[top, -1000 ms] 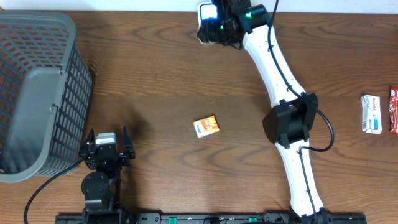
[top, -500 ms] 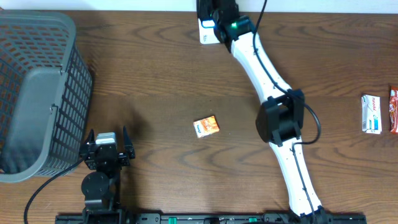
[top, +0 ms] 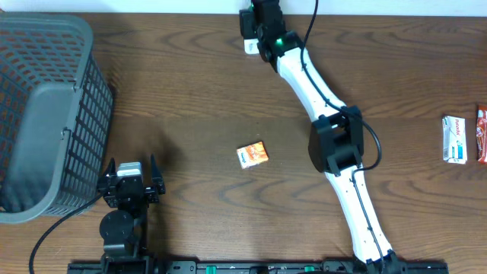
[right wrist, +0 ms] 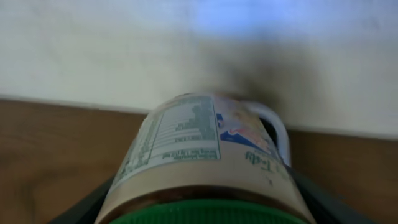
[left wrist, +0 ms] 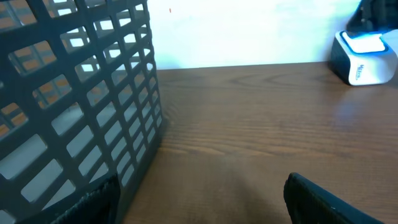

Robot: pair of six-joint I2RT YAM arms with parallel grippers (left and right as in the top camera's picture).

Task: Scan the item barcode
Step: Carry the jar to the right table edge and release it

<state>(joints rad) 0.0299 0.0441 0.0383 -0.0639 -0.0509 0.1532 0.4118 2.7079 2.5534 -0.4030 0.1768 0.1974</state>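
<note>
My right gripper will next move back and to the right in the overhead view, then down beside the white box to release the jar, since other items lie there.
The item is a tan jar [right wrist: 205, 155] with a green lid and a white nutrition label, lying on its side between my right gripper's [right wrist: 205, 208] dark fingers [right wrist: 84, 205], which are shut on it. No barcode shows on the side I see. In the overhead view the right gripper [top: 262, 19] is at the table's far edge, over the white scanner [top: 249, 45]. The scanner [left wrist: 364, 56], with its blue-lit top, also shows far right in the left wrist view. My left gripper [top: 132, 163] sits near the front left, open and holding nothing [left wrist: 199, 193].
A grey mesh basket [top: 46, 114] fills the left side, close beside the left gripper. An orange packet [top: 252, 154] lies mid-table. A white box [top: 455, 139] and a red packet [top: 482, 135] lie at the right edge. A white wall stands behind the table.
The right arm has shifted slightly to the left with the jar, now covering more of the scanner. The left arm has not moved.
</note>
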